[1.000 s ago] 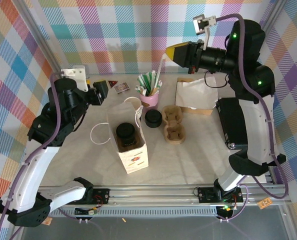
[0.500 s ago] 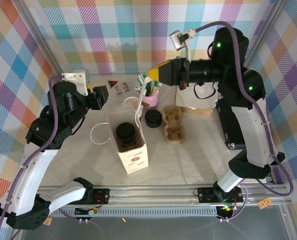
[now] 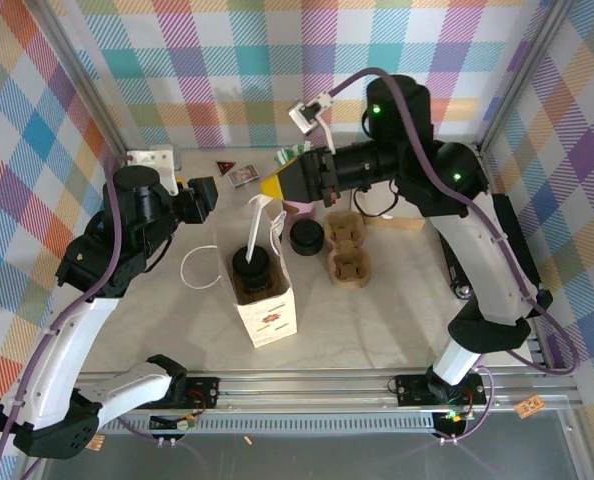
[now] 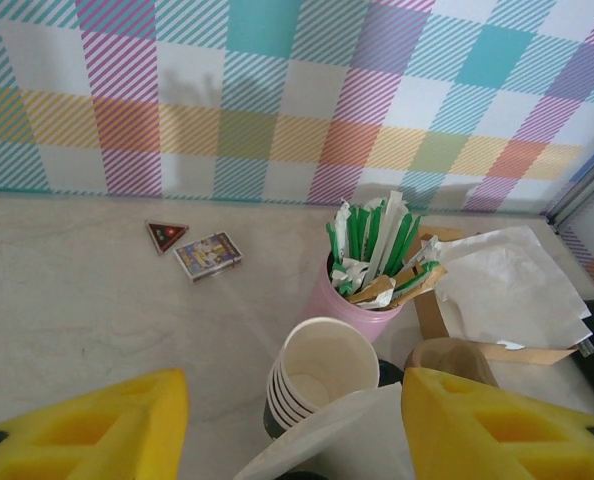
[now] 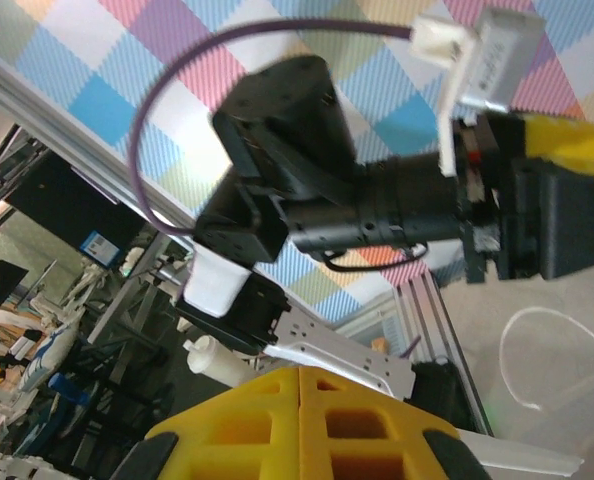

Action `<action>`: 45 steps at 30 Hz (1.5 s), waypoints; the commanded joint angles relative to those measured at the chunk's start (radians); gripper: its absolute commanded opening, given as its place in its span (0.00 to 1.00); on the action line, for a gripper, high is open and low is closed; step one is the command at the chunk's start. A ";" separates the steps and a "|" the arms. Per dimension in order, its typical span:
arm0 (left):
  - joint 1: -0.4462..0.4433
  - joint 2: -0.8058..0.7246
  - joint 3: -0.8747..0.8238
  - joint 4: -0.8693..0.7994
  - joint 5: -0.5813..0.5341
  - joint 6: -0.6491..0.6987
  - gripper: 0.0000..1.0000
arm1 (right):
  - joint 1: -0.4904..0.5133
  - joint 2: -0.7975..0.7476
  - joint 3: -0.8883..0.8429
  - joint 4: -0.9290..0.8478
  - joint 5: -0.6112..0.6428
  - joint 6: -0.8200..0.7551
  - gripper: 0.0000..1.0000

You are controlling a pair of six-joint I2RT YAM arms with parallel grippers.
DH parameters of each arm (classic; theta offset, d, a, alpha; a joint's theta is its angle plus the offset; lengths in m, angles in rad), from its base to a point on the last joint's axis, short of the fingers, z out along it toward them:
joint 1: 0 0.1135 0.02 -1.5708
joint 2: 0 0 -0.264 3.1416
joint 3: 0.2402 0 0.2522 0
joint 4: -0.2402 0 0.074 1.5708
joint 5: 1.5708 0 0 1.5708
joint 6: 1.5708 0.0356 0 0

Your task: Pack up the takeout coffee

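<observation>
The robot's right gripper should next move back and down over the bag's opening [image 3: 261,262] and let go of the straw inside, as the bag stands open around the coffee.
The takeout coffee [image 3: 255,265] stands inside the open white paper bag [image 3: 269,318] at the table's middle, its black lid facing up. My right gripper [image 3: 273,186] hovers just behind the bag. It is shut on a thin white wrapped straw [image 3: 256,222] that slants down toward the bag's mouth. In the right wrist view the yellow fingers [image 5: 367,420] press flat together, and a sliver of the straw [image 5: 527,458] shows at the lower right. My left gripper [image 3: 205,190] is open to the left of the bag, and its yellow fingers [image 4: 87,425] stand wide apart with nothing between them.
A pink cup of green and white straws [image 4: 372,285] stands behind a stack of lidless paper cups [image 4: 322,380]. A stack of black lids [image 3: 306,236] and a brown cup carrier [image 3: 347,252] sit right of the bag. Two small cards [image 3: 241,175] lie at the back.
My right arm has swung left and down from the back right, carrying the straw to just above the bag. The left arm has barely moved.
</observation>
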 commanded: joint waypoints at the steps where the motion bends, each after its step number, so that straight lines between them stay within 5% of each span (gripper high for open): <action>1: -0.002 -0.022 -0.012 -0.015 0.002 -0.023 0.58 | 0.011 0.018 -0.042 -0.084 -0.009 -0.067 0.00; 28: -0.001 0.049 -0.036 -0.029 0.054 0.022 0.59 | 0.162 0.226 -0.092 -0.497 0.187 -0.325 0.00; 36: -0.001 0.054 -0.033 -0.038 0.044 0.049 0.60 | 0.195 0.255 -0.077 -0.530 0.255 -0.332 0.27; 45: -0.002 0.069 -0.020 -0.025 0.040 0.085 0.62 | 0.196 0.278 -0.011 -0.546 0.272 -0.328 0.31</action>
